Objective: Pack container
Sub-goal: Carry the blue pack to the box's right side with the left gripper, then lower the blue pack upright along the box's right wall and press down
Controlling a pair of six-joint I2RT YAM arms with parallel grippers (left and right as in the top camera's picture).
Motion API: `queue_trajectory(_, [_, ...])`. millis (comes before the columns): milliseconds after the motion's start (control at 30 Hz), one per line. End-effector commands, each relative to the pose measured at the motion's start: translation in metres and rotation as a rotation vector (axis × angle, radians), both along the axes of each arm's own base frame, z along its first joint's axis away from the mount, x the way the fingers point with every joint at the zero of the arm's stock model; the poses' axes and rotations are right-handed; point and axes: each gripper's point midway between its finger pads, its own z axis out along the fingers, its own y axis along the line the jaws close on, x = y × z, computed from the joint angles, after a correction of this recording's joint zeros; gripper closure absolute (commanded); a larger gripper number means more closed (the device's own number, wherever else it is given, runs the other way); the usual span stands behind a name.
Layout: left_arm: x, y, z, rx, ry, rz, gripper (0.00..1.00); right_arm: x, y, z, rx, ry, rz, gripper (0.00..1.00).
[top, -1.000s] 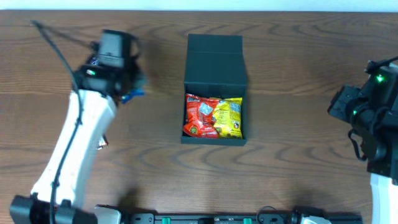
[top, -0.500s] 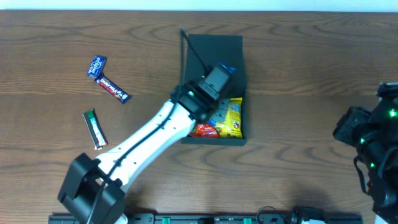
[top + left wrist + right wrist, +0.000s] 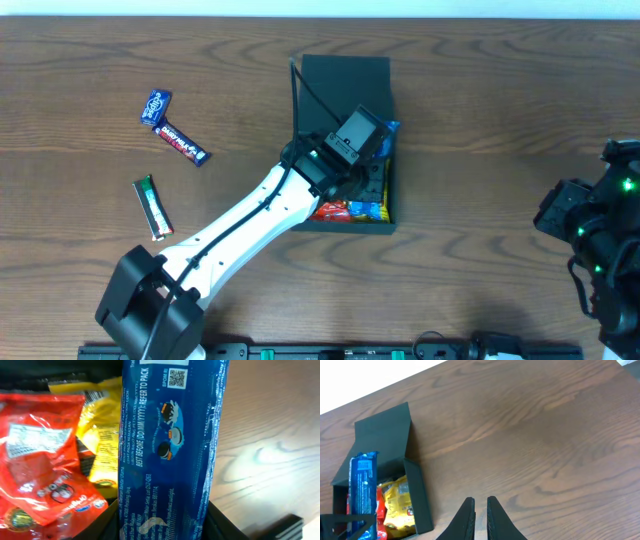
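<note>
My left gripper lowers the blue packet, still above the container's rim, past the yellow packet toward the container's side [image 3: 387,192] next, then opens.
The container [image 3: 345,100] is a dark square box at the table's middle, its flap lid [image 3: 345,72] open toward the far side. My left gripper [image 3: 365,145] hangs over the container's right half, shut on a long blue biscuit packet [image 3: 170,450]; the black fingers [image 3: 220,522] clamp it by its long sides. In the box lie a red packet [image 3: 40,460] and a yellow packet [image 3: 100,435]. From the right wrist, the blue packet [image 3: 362,490] stands along the container's wall [image 3: 417,497]. My right gripper [image 3: 480,502] is shut and empty, over bare wood right of the box.
Three loose snacks lie on the left of the table: a small blue packet [image 3: 155,105], a red bar [image 3: 182,143] and a green bar [image 3: 152,207]. My right arm [image 3: 600,220] sits at the far right edge.
My left arm swung from the table's left side to over the container, carrying the blue packet. In the last half second it shifted the packet toward the box's right wall. The right arm barely moved.
</note>
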Motion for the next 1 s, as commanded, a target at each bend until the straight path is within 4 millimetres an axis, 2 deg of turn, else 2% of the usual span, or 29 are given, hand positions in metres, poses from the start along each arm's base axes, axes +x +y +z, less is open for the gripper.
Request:
queue_trajectory(0, [-0.001, -0.005, 0.003, -0.04, 0.048, 0.045, 0.94, -0.002, -0.003, 0.008, -0.018, -0.021, -0.01, 0.9])
queue_trajectory(200, [0.0, -0.007, -0.01, -0.024, 0.086, 0.116, 0.94, -0.002, -0.003, 0.008, -0.023, -0.019, -0.005, 0.9])
queue_trajectory(400, [0.0, -0.01, -0.034, 0.014, 0.126, 0.12, 0.94, -0.003, -0.003, 0.007, -0.023, -0.015, -0.005, 0.9])
queue_trajectory(767, [0.0, -0.018, -0.052, 0.002, 0.181, 0.137, 0.94, -0.003, -0.003, 0.006, -0.022, -0.011, -0.005, 0.9])
queue_trajectory(967, [-0.003, -0.02, -0.051, -0.012, 0.2, 0.134, 0.94, -0.003, -0.003, 0.006, -0.022, -0.011, -0.005, 0.9])
